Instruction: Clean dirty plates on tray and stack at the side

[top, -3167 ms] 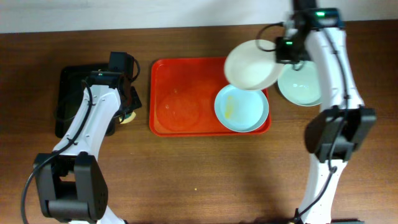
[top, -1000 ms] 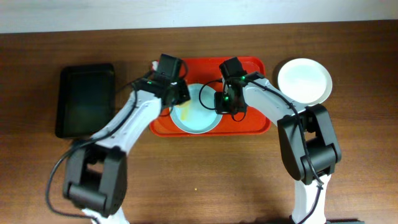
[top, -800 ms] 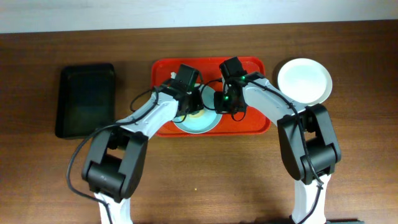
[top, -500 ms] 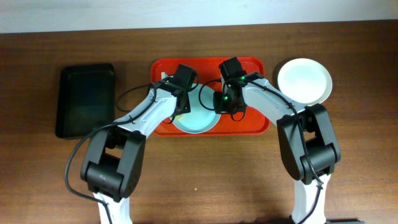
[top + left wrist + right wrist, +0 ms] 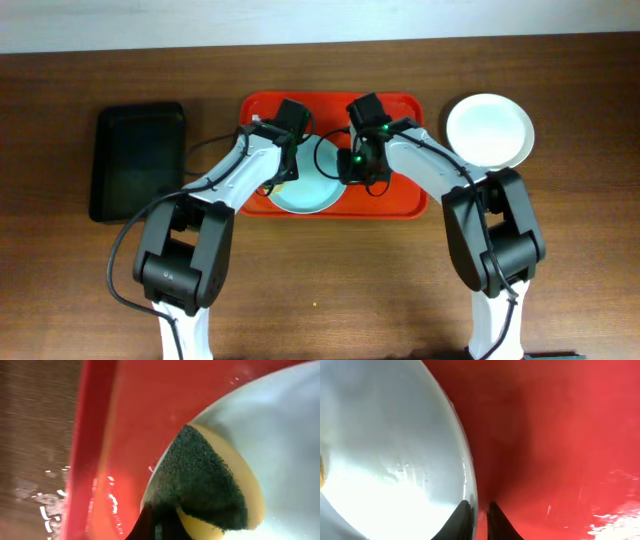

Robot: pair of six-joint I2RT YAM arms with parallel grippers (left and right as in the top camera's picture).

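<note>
My right gripper lifts its plate to the right in the overhead view next and lowers it onto the white-cream plate [image 5: 490, 130], since that plate's top lies clear.
A pale blue-green plate [image 5: 312, 182] lies in the red tray [image 5: 400, 200]. My left gripper [image 5: 286, 168] is shut on a yellow sponge with a dark scouring face [image 5: 207, 485] and presses it on the plate's left part [image 5: 285, 435]. Its gripper tips [image 5: 159, 527] show at the bottom of the left wrist view. My right gripper [image 5: 350, 165] is shut on the plate's right rim. In the right wrist view the rim [image 5: 470, 480] runs between the fingers [image 5: 462, 519] of my right gripper [image 5: 479, 512]. A white-cream plate [image 5: 490, 130] lies right of the tray.
A black rectangular tray [image 5: 140, 160] sits on the wooden table [image 5: 320, 290] at the left. The red tray floor [image 5: 560, 435] shows wet glints beside the plate. Anything under the white-cream plate is hidden.
The right gripper set the white-cream plate down at the right, then gripped the blue-green plate's rim. The left gripper came from the black tray and rubs the sponge over the plate, now at its left.
</note>
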